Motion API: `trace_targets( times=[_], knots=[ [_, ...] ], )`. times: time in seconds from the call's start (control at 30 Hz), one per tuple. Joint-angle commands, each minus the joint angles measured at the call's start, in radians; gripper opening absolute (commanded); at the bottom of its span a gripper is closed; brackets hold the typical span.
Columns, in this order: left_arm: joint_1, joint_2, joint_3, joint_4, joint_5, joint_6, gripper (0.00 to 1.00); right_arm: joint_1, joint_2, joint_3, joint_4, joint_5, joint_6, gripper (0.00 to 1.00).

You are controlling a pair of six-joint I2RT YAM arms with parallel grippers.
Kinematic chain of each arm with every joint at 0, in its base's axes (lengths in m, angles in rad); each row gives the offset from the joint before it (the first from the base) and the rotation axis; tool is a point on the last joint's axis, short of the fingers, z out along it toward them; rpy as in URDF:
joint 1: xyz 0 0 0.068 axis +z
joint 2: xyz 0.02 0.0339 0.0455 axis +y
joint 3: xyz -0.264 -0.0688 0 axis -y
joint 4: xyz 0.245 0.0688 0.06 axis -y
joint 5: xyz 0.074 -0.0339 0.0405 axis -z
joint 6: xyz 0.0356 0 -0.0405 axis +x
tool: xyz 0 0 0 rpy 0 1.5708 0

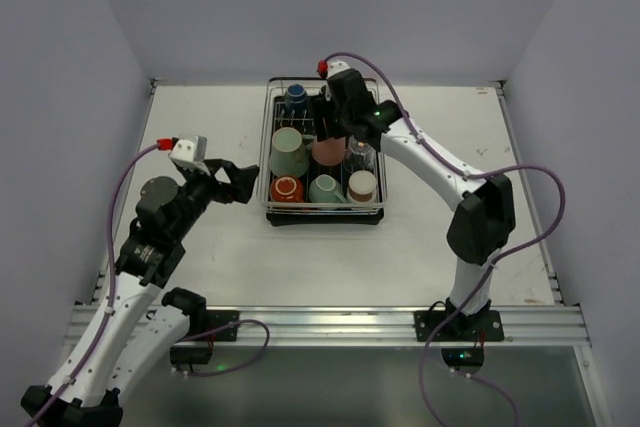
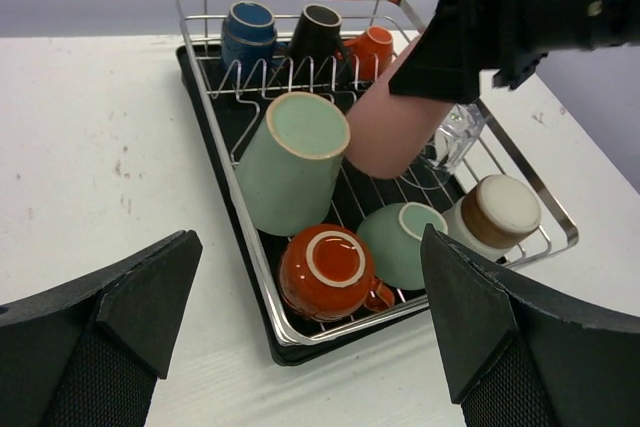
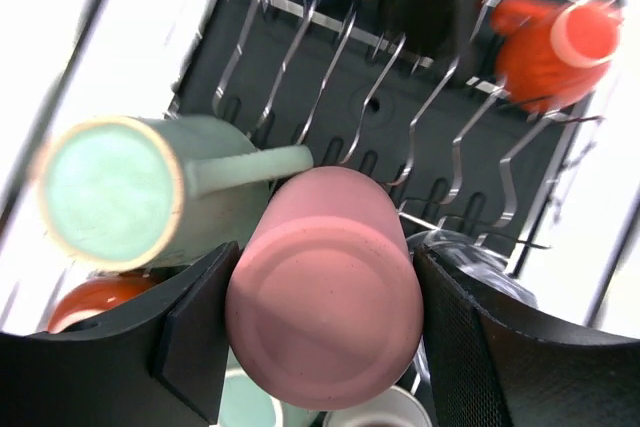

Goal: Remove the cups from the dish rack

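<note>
The robot next needs to turn its left gripper toward its right gripper over the rack's edge, then reach the salmon-pink cup's side point(image 1: 328, 152) point(image 2: 391, 132).
The chrome-wire dish rack point(image 1: 325, 209) over a black tray holds the cups. My right gripper point(image 1: 330, 137) is shut on the tall salmon-pink cup point(image 3: 325, 307), which also shows in the left wrist view point(image 2: 385, 127), tilted among the tines. Beside it lie the tall green cup point(image 2: 290, 162) and the clear cup point(image 2: 455, 137). The red point(image 2: 330, 272), teal point(image 2: 405, 242) and brown point(image 2: 500, 212) cups sit along the near side. The blue point(image 2: 248, 32), black point(image 2: 318, 32) and orange point(image 2: 372, 47) cups stand at the far side. My left gripper point(image 1: 240, 182) is open and empty, left of the rack.
The white table point(image 1: 200, 247) runs to grey walls at the back and sides. A metal rail point(image 1: 330, 322) lines the near edge by the arm bases.
</note>
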Motion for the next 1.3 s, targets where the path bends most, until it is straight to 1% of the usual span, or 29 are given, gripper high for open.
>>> trace_targets(
  times=[0.0, 0.1, 0.13, 0.2, 0.23, 0.3, 0.33, 0.37, 0.4, 0.43, 0.47, 0.5, 0.53, 0.57, 0.6, 0.63, 0.7, 0.73, 0.87, 0.93, 1.0, 1.03, 1.07, 1.1, 1.13, 1.17, 1.2, 1.23, 1.27],
  knots=[
    [-0.006, 0.035, 0.070, 0.036, 0.087, -0.047, 1.00, 0.001, -0.225, 0.033, 0.075, 0.068, -0.003, 0.30],
    [-0.006, 0.065, 0.102, 0.046, 0.139, -0.097, 1.00, 0.001, -0.319, -0.034, 0.119, 0.068, 0.012, 0.28],
    [-0.006, 0.075, 0.108, 0.066, 0.191, -0.114, 1.00, 0.001, -0.388, -0.092, 0.135, 0.056, 0.021, 0.28],
    [-0.006, 0.102, 0.117, 0.091, 0.274, -0.174, 1.00, 0.000, -0.462, -0.164, 0.194, 0.039, 0.061, 0.27],
    [-0.006, 0.112, 0.119, 0.124, 0.305, -0.197, 1.00, 0.000, -0.537, -0.243, 0.221, 0.012, 0.081, 0.27],
    [-0.006, 0.139, 0.116, 0.154, 0.384, -0.267, 0.98, -0.003, -0.612, -0.324, 0.305, -0.031, 0.159, 0.25],
    [-0.006, 0.150, 0.111, 0.213, 0.409, -0.293, 0.97, -0.008, -0.647, -0.408, 0.343, -0.059, 0.196, 0.25],
    [-0.006, 0.159, 0.104, 0.239, 0.432, -0.320, 0.96, -0.012, -0.718, -0.449, 0.382, -0.131, 0.230, 0.25],
    [-0.006, 0.173, 0.093, 0.273, 0.460, -0.382, 0.95, -0.017, -0.747, -0.491, 0.465, -0.160, 0.308, 0.25],
    [-0.006, 0.181, 0.067, 0.346, 0.510, -0.418, 0.94, -0.029, -0.776, -0.567, 0.509, -0.194, 0.351, 0.25],
    [-0.006, 0.191, 0.053, 0.385, 0.532, -0.453, 0.93, -0.035, -0.822, -0.601, 0.544, -0.259, 0.391, 0.24],
    [-0.006, 0.197, 0.039, 0.428, 0.555, -0.528, 0.92, -0.042, -0.836, -0.634, 0.630, -0.290, 0.470, 0.24],
    [-0.006, 0.202, 0.024, 0.513, 0.590, -0.565, 0.92, -0.043, -0.849, -0.681, 0.667, -0.320, 0.507, 0.24],
    [-0.006, 0.205, -0.004, 0.552, 0.601, -0.599, 0.91, -0.045, -0.855, -0.697, 0.698, -0.347, 0.535, 0.24],
    [-0.006, 0.213, -0.016, 0.624, 0.621, -0.658, 0.90, -0.043, -0.853, -0.709, 0.736, -0.404, 0.579, 0.24],
    [-0.006, 0.216, -0.036, 0.651, 0.626, -0.682, 0.90, -0.043, -0.850, -0.727, 0.754, -0.421, 0.601, 0.24],
    [-0.006, 0.219, -0.044, 0.674, 0.627, -0.715, 0.89, -0.043, -0.838, -0.747, 0.811, -0.458, 0.653, 0.24],
    [-0.008, 0.221, -0.045, 0.681, 0.629, -0.720, 0.88, -0.045, -0.835, -0.767, 0.833, -0.491, 0.670, 0.24],
    [-0.009, 0.224, -0.048, 0.682, 0.635, -0.725, 0.86, -0.043, -0.804, -0.804, 0.922, -0.538, 0.738, 0.24],
    [-0.009, 0.224, -0.047, 0.694, 0.636, -0.726, 0.83, -0.043, -0.771, -0.830, 0.972, -0.570, 0.782, 0.24],
    [-0.009, 0.231, -0.042, 0.701, 0.635, -0.720, 0.76, -0.043, -0.745, -0.847, 1.032, -0.593, 0.828, 0.24],
    [-0.009, 0.236, -0.044, 0.712, 0.632, -0.720, 0.71, -0.043, -0.729, -0.858, 1.051, -0.604, 0.844, 0.24],
    [-0.009, 0.246, -0.044, 0.720, 0.632, -0.720, 0.57, -0.043, -0.699, -0.864, 1.067, -0.625, 0.854, 0.24],
    [-0.009, 0.251, -0.044, 0.737, 0.627, -0.723, 0.50, -0.040, -0.686, -0.870, 1.106, -0.633, 0.880, 0.24],
    [-0.009, 0.254, -0.044, 0.746, 0.624, -0.723, 0.40, -0.042, -0.673, -0.876, 1.120, -0.639, 0.894, 0.24],
    [-0.009, 0.256, -0.041, 0.754, 0.618, -0.719, 0.12, -0.040, -0.651, -0.878, 1.132, -0.647, 0.905, 0.24],
    [-0.009, 0.251, -0.035, 0.722, 0.581, -0.682, 0.02, -0.042, -0.643, -0.878, 1.135, -0.648, 0.907, 0.28],
    [-0.009, 0.245, 0.010, 0.667, 0.546, -0.648, 0.00, -0.040, -0.637, -0.878, 1.135, -0.650, 0.907, 0.35],
    [-0.009, 0.241, 0.053, 0.598, 0.506, -0.606, 0.00, -0.040, -0.636, -0.876, 1.117, -0.650, 0.891, 0.48]
  ],
)
